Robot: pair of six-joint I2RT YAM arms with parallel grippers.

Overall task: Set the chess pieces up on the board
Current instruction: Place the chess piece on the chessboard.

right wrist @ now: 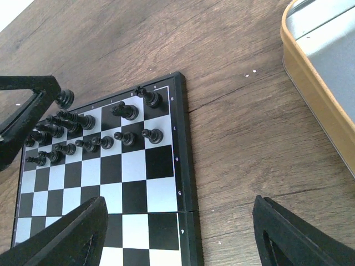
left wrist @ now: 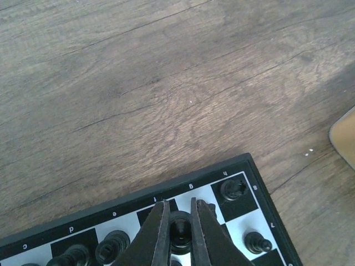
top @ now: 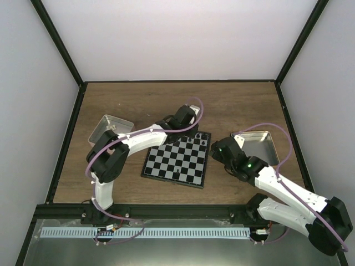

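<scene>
Next, my left gripper moves down onto the far row's dark square (left wrist: pixel 147 214) between the standing pieces and releases the black piece, since that square is still empty.
The board (top: pixel 176 162) lies in the middle of the table, with black chess pieces (right wrist: pixel 126 111) standing in the two rows at its far end. My left gripper (left wrist: pixel 178 213) is over the far row, shut on one black piece (left wrist: pixel 181 233). A rook (left wrist: pixel 234 189) stands on the corner square to its right and a pawn (left wrist: pixel 258 242) on the row in front of it. In the top view the left gripper (top: pixel 191 131) is at the board's far edge. My right gripper (right wrist: pixel 180 244) is wide open and empty, high over the board's right rim (right wrist: pixel 188 183).
A tan-rimmed metal tin (top: pixel 258 145) stands right of the board, close to the right gripper (top: pixel 218 151); its rim (right wrist: pixel 310 83) fills the right wrist view's upper right. A second tin (top: pixel 111 128) stands at the left. Black frame posts edge the table.
</scene>
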